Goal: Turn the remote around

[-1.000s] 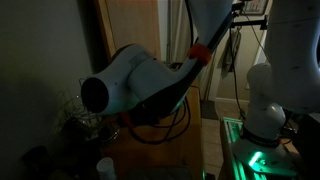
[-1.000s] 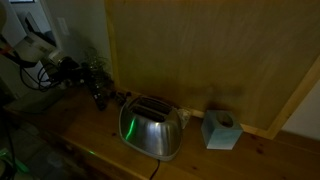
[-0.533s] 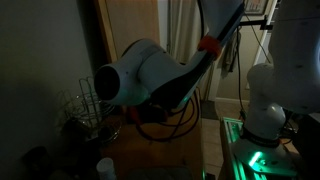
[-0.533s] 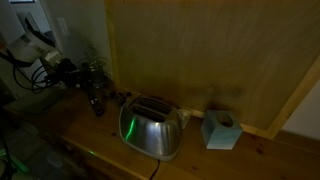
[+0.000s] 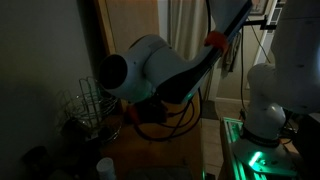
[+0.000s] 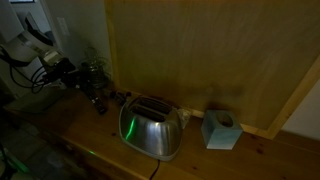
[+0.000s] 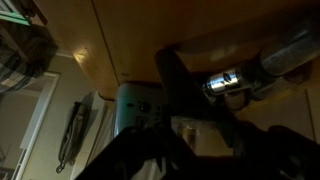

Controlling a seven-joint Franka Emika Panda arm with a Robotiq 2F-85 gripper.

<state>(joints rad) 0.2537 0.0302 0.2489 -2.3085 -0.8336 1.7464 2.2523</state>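
Next, my gripper lowers the remote until it rests on the wooden counter by the wire rack, then releases it, as that wood lies below my gripper.
The scene is very dark. In an exterior view my gripper (image 6: 70,74) hangs above the left end of the wooden counter, next to the wire rack (image 6: 96,76). In the wrist view the gripper (image 7: 185,125) is a dark mass at the bottom. A slim dark bar (image 7: 174,78) juts up from it. I cannot tell whether that bar is the remote or a finger. A dark coat or cloth hangs on a pale wall at the left. The jaws are too dark to read.
A shiny toaster (image 6: 150,128) stands mid-counter and also shows in the wrist view (image 7: 150,104). A teal tissue box (image 6: 220,130) sits to its right. The wire rack (image 5: 82,112) and a small light cup (image 5: 105,167) stand under my arm. A wooden wall lies behind.
My arm's big white joint has risen and moved right in an exterior view. The gripper has shifted slightly by the wire rack.
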